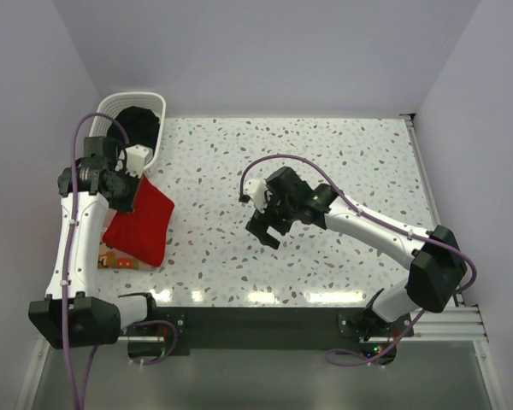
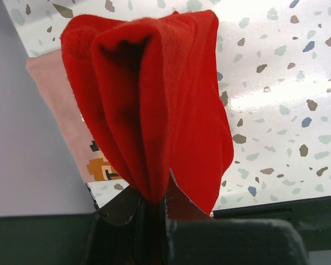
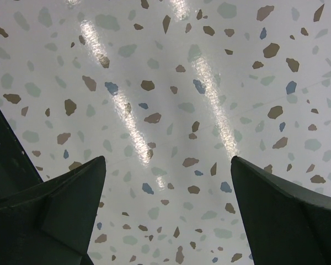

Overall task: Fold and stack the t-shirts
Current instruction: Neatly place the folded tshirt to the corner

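My left gripper next brings the red t-shirt's edge down to the left in the top view, over the pink t-shirt, still partly uncovered.
The bright red t-shirt (image 1: 144, 226) hangs bunched from my left gripper (image 1: 130, 188), which is shut on its upper edge at the table's left side. In the left wrist view the red t-shirt (image 2: 154, 110) rises in folds straight out of the closed left gripper (image 2: 153, 201). Its lower part rests on the pale pink t-shirt (image 1: 111, 260), which lies flat on the table beneath it; a pixel-style print shows on the pink t-shirt (image 2: 60, 105). My right gripper (image 1: 267, 232) hovers open over the bare middle of the table, apart from both shirts. Only tabletop shows between the right gripper (image 3: 168, 165) fingers.
A white slatted basket (image 1: 113, 104) stands at the back left corner with something dark inside, just behind my left wrist. The speckled table (image 1: 342, 171) stretches to the right. A dark rail (image 1: 265, 329) runs along the near edge.
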### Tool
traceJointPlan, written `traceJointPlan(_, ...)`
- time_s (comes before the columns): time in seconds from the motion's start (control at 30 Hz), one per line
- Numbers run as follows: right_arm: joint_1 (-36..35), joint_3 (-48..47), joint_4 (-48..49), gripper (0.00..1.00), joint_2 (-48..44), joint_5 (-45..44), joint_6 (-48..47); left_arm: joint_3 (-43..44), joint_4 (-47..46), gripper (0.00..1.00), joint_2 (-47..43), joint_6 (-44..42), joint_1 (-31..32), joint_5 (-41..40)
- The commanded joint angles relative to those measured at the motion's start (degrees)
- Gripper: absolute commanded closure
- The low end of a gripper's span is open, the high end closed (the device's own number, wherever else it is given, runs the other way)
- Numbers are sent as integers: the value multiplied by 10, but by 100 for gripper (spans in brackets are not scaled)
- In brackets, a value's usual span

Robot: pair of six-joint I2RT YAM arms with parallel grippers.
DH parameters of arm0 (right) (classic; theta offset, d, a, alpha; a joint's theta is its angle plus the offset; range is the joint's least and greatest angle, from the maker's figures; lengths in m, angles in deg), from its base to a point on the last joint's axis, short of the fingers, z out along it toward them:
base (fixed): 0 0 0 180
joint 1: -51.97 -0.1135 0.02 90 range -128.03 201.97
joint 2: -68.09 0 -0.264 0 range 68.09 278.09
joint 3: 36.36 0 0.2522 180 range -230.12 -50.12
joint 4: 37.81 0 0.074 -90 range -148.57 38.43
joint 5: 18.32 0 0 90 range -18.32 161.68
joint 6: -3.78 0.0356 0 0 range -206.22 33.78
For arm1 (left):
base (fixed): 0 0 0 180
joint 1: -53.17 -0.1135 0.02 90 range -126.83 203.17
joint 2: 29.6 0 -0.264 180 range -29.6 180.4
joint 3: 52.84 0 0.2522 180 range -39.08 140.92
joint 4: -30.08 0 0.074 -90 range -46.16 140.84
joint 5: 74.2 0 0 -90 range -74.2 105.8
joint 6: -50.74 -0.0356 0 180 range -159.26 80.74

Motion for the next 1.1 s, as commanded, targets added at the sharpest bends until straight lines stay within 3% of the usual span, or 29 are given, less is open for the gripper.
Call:
traceJointPlan(0.0, -1, 1, 6, 1, -3, 3, 1, -10, -44, 100, 2, -39, -27, -8)
traceJointPlan(0.8, -1, -20, -15, 1, 40, 4, -1, -110, -217, 100, 93, -214, -168, -1)
traceJointPlan(0.87, -2, -23, -20, 1, 42, 3, -2, -125, -246, 91, 103, -221, -182, -24)
traceJointPlan(0.9, -1, -26, -22, 2, 42, 2, -2, -137, -272, 70, 107, -230, -189, -30)
traceJointPlan(0.93, -1, -29, -24, 1, 43, 2, -5, -138, -282, 57, 111, -233, -197, -36)
traceJointPlan(1.07, 9, -34, -38, 1, 41, 12, -6, -88, -278, 27, 125, -227, -219, -19)
